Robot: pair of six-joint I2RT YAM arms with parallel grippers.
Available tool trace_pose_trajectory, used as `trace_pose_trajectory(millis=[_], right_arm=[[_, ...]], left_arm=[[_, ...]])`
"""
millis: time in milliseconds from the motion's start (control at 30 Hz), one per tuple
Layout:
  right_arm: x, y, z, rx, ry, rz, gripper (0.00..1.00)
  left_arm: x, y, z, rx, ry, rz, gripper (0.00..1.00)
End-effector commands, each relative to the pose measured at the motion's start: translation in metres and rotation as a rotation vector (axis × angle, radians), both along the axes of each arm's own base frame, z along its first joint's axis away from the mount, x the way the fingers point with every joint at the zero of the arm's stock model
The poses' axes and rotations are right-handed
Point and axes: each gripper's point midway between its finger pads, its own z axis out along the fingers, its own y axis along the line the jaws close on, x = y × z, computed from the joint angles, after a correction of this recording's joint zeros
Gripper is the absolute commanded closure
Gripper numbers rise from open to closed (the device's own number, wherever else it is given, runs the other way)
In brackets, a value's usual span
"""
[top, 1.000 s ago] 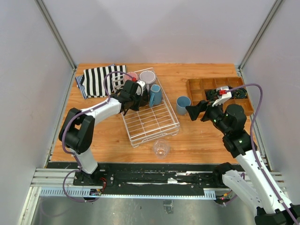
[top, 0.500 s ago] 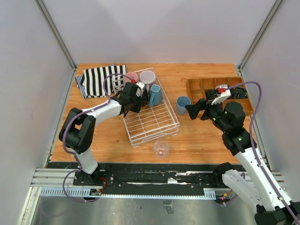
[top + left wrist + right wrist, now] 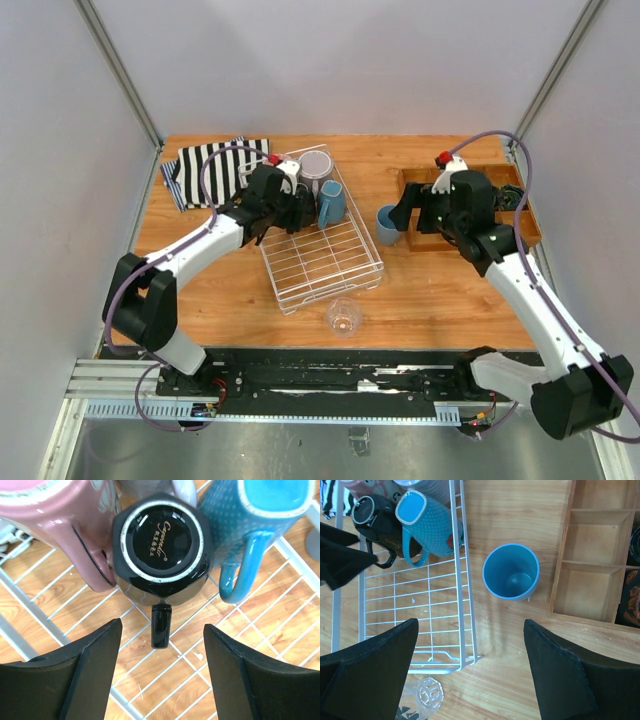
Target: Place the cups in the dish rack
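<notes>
My right gripper lowers and moves outward to the rim of the light blue tumbler next, since the tumbler stands upright on the tabletop farther outward than the gripper's open fingers.
The white wire dish rack (image 3: 330,262) lies mid-table. At its far end stand a pink mug (image 3: 283,163), a grey-lilac cup (image 3: 315,165), a dark mug (image 3: 303,205) and a blue mug (image 3: 331,203). In the left wrist view the dark mug (image 3: 159,545) sits upside down on the rack (image 3: 184,657), between the pink mug (image 3: 65,525) and the blue mug (image 3: 260,525). My left gripper (image 3: 162,630) is open, its jaws either side of the dark mug's handle without touching it. My right gripper (image 3: 470,622) hangs open over the table near the light blue tumbler (image 3: 511,571). A clear glass (image 3: 344,316) stands in front of the rack.
A brown wooden compartment tray (image 3: 470,200) sits right of the tumbler (image 3: 390,224), close to my right gripper (image 3: 410,215). A striped cloth (image 3: 210,170) lies at the back left. The rack's right side (image 3: 468,610) is just left of the right gripper.
My left gripper has opened and let go of the dark mug, which now rests in the rack. The right arm has swung back and left, to above the tumbler.
</notes>
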Motion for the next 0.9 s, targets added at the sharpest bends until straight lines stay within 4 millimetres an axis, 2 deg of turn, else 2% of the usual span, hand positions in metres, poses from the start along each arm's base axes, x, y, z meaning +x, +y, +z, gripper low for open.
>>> trace_pose_trajectory(millis=[0,167,233,400,533,867], right_arm=[[0.012,-0.005,-0.006,-0.007,0.086,-0.046,0.14],[0.037,-0.003,-0.021,0.0,0.162,-0.12,0.16],[0.047,-0.001,-0.034,-0.019,0.218,-0.141,0.2],[0.063,0.008,-0.06,-0.066,0.346,-0.123,0.4],[0.07,0.012,-0.074,-0.091,0.405,-0.121,0.51],[0.072,0.035,-0.097,-0.127,0.465,-0.089,0.52]], left_arm=[[0.001,0.004,0.056,-0.042,-0.096,0.016,0.28],[-0.013,0.011,0.095,-0.082,-0.136,0.037,0.24],[-0.022,0.013,0.112,-0.118,-0.152,0.043,0.22],[-0.045,0.011,0.142,-0.237,-0.175,0.035,0.2],[-0.058,0.016,0.148,-0.263,-0.184,0.04,0.2],[-0.078,0.024,0.152,-0.297,-0.178,0.051,0.2]])
